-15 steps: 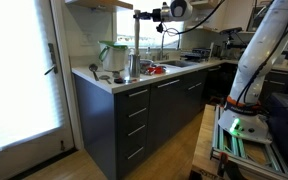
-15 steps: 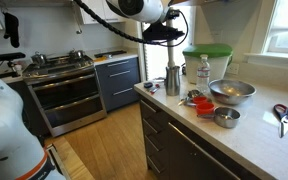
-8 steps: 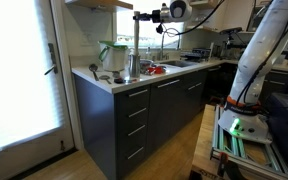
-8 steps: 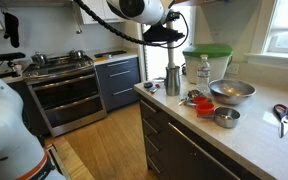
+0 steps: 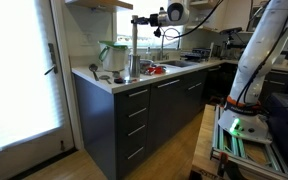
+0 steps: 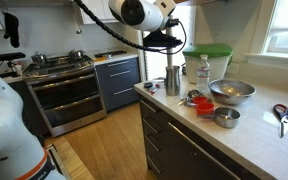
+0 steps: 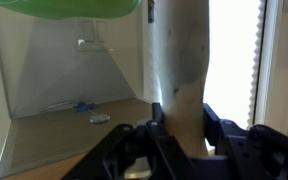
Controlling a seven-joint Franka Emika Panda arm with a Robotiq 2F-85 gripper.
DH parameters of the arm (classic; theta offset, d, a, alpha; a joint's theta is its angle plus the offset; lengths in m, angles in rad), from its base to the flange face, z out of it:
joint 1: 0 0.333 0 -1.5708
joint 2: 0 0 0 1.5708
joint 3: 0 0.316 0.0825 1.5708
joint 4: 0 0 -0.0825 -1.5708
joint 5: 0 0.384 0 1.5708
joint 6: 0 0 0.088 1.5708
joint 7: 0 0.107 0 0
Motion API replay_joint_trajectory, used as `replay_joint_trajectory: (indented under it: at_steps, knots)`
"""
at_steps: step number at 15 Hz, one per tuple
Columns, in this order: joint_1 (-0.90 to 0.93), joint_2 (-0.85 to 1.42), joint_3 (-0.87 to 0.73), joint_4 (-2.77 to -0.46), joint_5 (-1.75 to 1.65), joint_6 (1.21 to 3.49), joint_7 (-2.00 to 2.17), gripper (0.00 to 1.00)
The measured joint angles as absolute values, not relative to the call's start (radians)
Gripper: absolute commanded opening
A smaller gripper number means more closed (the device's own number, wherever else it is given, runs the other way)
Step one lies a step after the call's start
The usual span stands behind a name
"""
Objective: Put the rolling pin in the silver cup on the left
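To get the rolling pin into the silver cup, my gripper should lower toward the silver cup's opening first, keeping the rolling pin upright.
My gripper [image 7: 179, 128] is shut on the rolling pin [image 7: 179, 60], a pale rod that stands upright between the jaws in the wrist view. In an exterior view the gripper [image 5: 140, 18] holds the pin [image 5: 134, 38] vertically over the silver cup [image 5: 133, 67], which stands on the counter near its corner. In the other exterior view too the gripper [image 6: 162, 40] hangs above the silver cup [image 6: 173, 80]; the pale pin is plain to see there, upright from the gripper down to the cup. The pin's lower end is inside the cup.
A white bin with a green lid [image 5: 113, 56] [image 6: 206, 62] stands right beside the cup. A water bottle [image 6: 203, 72], steel bowl [image 6: 231, 91], small tin [image 6: 225, 118], red items [image 6: 201, 103] and scissors [image 6: 287, 113] lie on the counter [image 6: 264, 135]. A stove [image 6: 62, 70] stands farther off.
The arm has shifted a little with the rolling pin in the jaws, and the pin now hangs lower, closer over the silver cup. The gripper stays shut.
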State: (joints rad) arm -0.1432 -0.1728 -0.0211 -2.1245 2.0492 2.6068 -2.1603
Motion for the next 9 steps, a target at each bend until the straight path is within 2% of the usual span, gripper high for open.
replay_joint_trajectory:
  at_steps: [9]
  knots:
    - [-0.15, -0.095, -0.016, -2.168, 2.169, 2.607, -2.319, 0.16]
